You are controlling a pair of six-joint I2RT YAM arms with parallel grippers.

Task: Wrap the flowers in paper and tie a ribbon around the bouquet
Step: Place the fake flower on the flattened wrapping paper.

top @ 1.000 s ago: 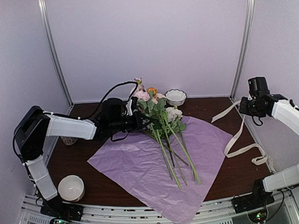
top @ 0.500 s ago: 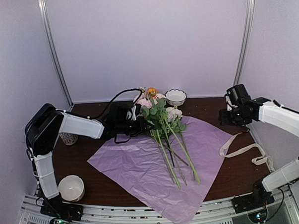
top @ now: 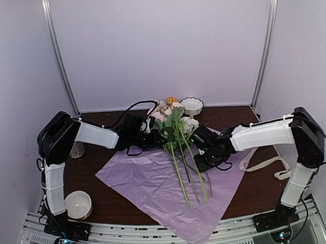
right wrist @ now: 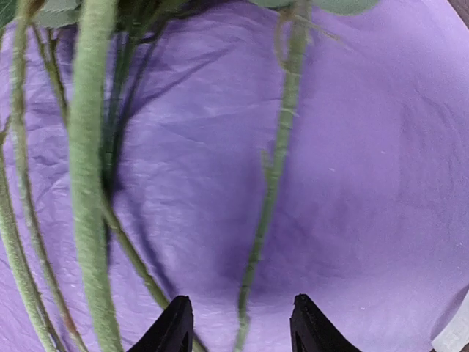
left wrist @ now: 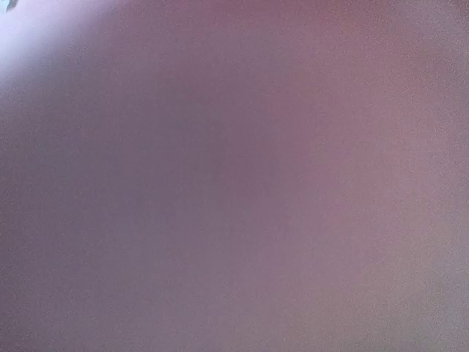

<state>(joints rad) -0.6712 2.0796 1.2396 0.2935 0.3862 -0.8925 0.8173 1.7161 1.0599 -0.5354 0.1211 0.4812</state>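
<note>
I will keep my left gripper low by the flowers' leafy upper end [top: 170, 132] next and open it to let the flowers go onto the pink-lilac paper [top: 144, 179], because that paper is below it.
The flowers [top: 175, 124] lie on the pink-lilac paper [top: 144, 179], blooms toward the back and raised, stalks [top: 193, 180] pointing toward me. My left gripper [top: 153, 137] is shut on the bunch at its leafy upper end. The left wrist view shows only a pink-purple blur. My right gripper [top: 200, 159] reaches in low from the right over the stalks. In the right wrist view, that gripper [right wrist: 238, 326] is open with one thin green stalk [right wrist: 275, 176] running between its fingertips [right wrist: 176, 323] above the paper [right wrist: 352, 147]. The cream ribbon [top: 262, 163] lies loose on the table at the right.
A white patterned bowl [top: 191, 105] stands behind the blooms at the back. Another white bowl [top: 77, 204] sits at the front left, and a small cup [top: 75, 152] by the left arm. The dark wooden table [top: 263, 185] is walled on three sides.
My right arm has swung in from the far right, dropped the ribbon on the table, and come down open over the stalks. The left gripper shifted the bunch slightly right.
</note>
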